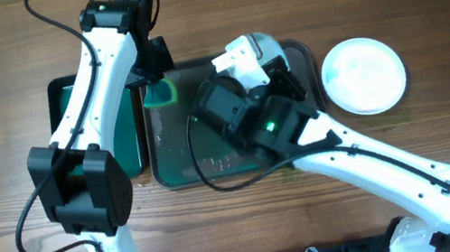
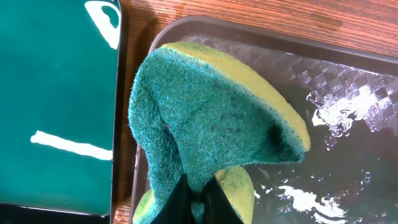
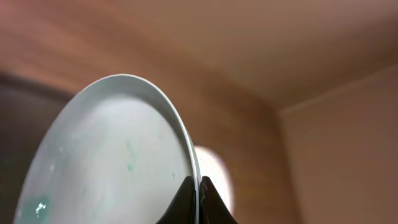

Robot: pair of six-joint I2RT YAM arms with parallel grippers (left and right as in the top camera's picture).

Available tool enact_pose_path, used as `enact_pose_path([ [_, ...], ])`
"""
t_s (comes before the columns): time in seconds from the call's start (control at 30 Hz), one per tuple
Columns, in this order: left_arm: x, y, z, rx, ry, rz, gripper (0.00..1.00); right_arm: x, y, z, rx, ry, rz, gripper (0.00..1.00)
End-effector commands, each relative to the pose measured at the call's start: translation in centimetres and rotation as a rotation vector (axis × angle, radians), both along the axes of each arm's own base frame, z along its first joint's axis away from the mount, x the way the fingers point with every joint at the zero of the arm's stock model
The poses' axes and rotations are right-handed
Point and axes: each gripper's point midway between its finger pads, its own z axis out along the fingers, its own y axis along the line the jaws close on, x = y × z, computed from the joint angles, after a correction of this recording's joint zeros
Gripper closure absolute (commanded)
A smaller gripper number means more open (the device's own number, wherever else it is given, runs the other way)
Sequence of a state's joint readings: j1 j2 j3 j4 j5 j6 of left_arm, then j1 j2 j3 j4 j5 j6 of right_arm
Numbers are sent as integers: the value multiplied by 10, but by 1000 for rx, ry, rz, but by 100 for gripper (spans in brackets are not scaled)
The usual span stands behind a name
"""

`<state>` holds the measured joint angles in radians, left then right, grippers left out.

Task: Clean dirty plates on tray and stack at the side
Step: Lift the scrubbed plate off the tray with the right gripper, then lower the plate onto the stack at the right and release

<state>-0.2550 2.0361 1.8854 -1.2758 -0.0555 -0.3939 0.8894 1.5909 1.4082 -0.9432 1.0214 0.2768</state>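
Next, my right gripper moves down and toward the pale plate, over the dark tray's edge [image 1: 316, 76] beside it, to lay the tilted white plate flatter and release it.
My right gripper [image 3: 199, 190] is shut on the rim of a white plate [image 3: 118, 162] and holds it tilted on edge. Faint teal specks show on its face. In the overhead view this plate [image 1: 270, 47] sits above the right end of the dark tray [image 1: 179, 166], mostly hidden by my right gripper [image 1: 286, 77] and wrist. My left gripper [image 2: 199, 202] is shut on a green and yellow sponge [image 2: 211, 118] over the tray's far left corner [image 2: 348, 162], also seen from overhead [image 1: 160, 93]. A pale plate [image 1: 364, 75] lies on the table to the right of the tray.
A narrow bright green tray [image 1: 126, 133] lies against the dark tray's left side, under my left arm; it also shows in the left wrist view [image 2: 56, 93]. The dark tray's floor is wet and shiny. Wooden table surrounds both trays.
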Motion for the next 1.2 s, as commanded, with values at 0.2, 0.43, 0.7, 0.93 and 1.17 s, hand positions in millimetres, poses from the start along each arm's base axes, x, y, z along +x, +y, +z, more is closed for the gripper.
enact_pose_path([
  [0.2,4,2,11,7,-37,-15,96,18,-23,-79,727,527,-70,96],
  [0.43,4,2,11,7,-37,-15,96,36,-54,-99,860,611,-107,95],
  [0.7,4,2,11,7,-36,-15,96,51,-150,-101,925,521,-333,96],
  [0.93,4,2,11,7,-36,-15,96,46,-210,-103,958,481,-453,96],
  [1.17,5,2,11,6,-39,-15,96,48,-167,-163,1089,732,-362,52],
])
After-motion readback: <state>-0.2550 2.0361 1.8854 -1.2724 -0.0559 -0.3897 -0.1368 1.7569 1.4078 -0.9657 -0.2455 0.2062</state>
